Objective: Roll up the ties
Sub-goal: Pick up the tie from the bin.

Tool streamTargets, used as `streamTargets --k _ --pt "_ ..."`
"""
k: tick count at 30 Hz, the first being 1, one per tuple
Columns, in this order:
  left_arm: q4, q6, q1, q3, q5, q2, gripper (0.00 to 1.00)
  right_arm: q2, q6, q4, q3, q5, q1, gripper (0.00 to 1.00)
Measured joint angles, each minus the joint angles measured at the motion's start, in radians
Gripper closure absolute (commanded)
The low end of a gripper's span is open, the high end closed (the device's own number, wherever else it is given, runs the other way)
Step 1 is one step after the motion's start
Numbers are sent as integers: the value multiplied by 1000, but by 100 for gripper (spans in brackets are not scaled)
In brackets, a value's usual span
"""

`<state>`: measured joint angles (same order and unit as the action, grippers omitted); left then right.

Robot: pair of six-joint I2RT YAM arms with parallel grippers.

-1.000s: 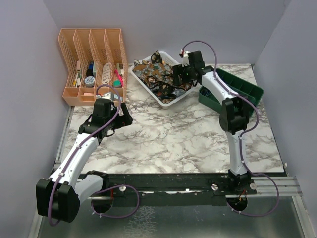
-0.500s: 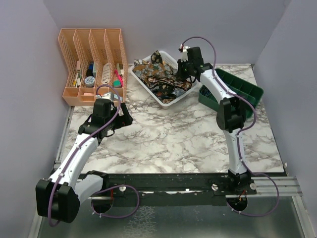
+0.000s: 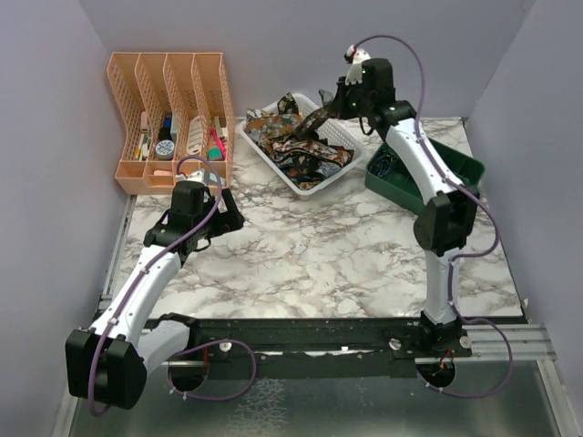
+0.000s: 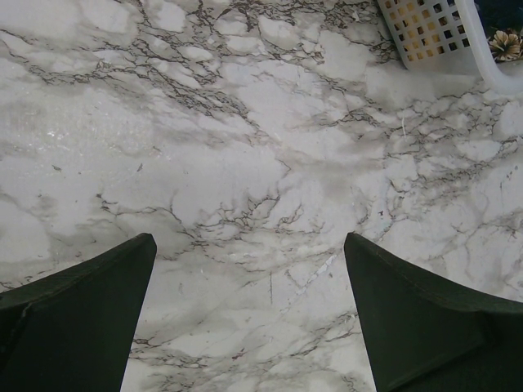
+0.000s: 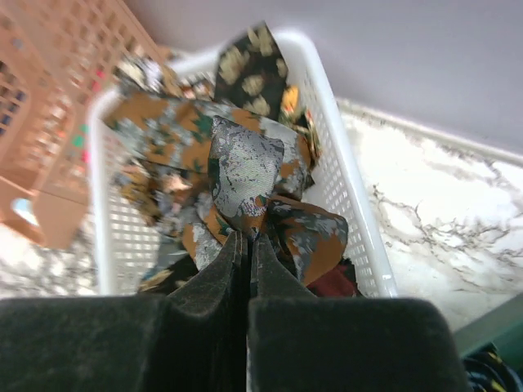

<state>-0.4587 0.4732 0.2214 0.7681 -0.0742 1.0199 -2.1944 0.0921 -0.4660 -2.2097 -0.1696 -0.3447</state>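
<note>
The marble on the basket's near side is bare, so next my right gripper will move back past the basket's rim, go down to that marble and let go of the tie there.
Several ties [image 3: 287, 137], dark with orange and cream patterning, lie heaped in a white basket [image 3: 264, 157]. My right gripper [image 3: 350, 98] is raised above the basket's far right corner and is shut on one tie [image 3: 314, 121], which stretches from the jaws down into the heap. The right wrist view shows the fingertips [image 5: 248, 235] pinching a bunched fold of that tie [image 5: 245, 171] over the basket [image 5: 347, 196]. My left gripper [image 3: 224, 215] hovers open over bare marble; in its wrist view nothing lies between its fingers [image 4: 249, 238].
An orange file organizer [image 3: 168, 109] with small items stands at the back left, close to my left arm. A dark green tray [image 3: 455, 166] sits right of the basket under my right arm. The basket's corner [image 4: 433, 37] shows in the left wrist view. Purple walls enclose the table.
My right gripper closed on a tie in the basket, then rose and moved back, pulling the tie up out of the heap. My left arm stayed still.
</note>
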Motion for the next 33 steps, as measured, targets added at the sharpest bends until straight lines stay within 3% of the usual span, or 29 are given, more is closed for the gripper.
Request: streamTargets --k 9,18,25,33 --pt "2 36 0 0 -9 0 1 385 83 103 245 -78 0 99" --pt "31 72 0 -8 -50 13 1 563 78 112 431 -187 -23 100" --pt "63 98 0 -14 -79 15 1 767 34 116 602 -299 -132 100" --pt "73 118 0 -37 -83 -10 1 1020 51 150 1036 -336 -308 100"
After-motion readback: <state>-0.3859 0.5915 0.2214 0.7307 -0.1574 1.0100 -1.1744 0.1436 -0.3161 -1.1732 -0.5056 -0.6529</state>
